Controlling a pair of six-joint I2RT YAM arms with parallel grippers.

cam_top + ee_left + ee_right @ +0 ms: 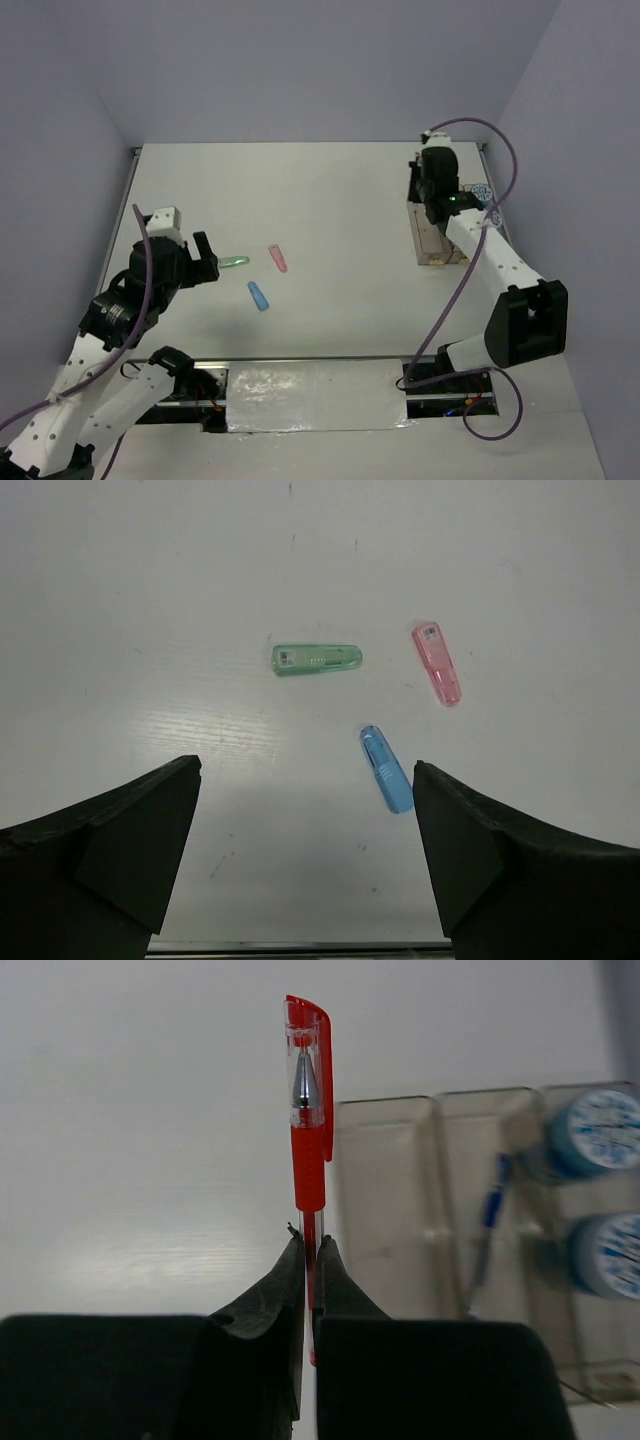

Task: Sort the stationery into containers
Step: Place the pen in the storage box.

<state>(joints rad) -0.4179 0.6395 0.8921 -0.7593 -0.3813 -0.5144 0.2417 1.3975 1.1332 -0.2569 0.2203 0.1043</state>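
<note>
The right gripper lowers toward the right in the wrist view next and releases the red pen [309, 1110], since the blue pen's bin [488, 1210] lies below it on that side.
My right gripper [311, 1245] is shut on the red pen [309, 1110], held above the table just left of the clear bins [385, 1200]. The middle bin holds the blue pen [488, 1222]; the right bin holds two blue-and-white tubs [600, 1130]. In the top view the right gripper [432, 205] hangs over the bins [432, 240]. My left gripper [305, 810] is open and empty above the table. The green piece [315, 660], pink piece [437, 663] and blue piece [386, 768] lie ahead of it; they also show in the top view: green [234, 262], pink [278, 258], blue [259, 296].
The table's near edge carries a shiny foil strip [315, 397] between the arm bases. Purple walls close in the table on the left, back and right.
</note>
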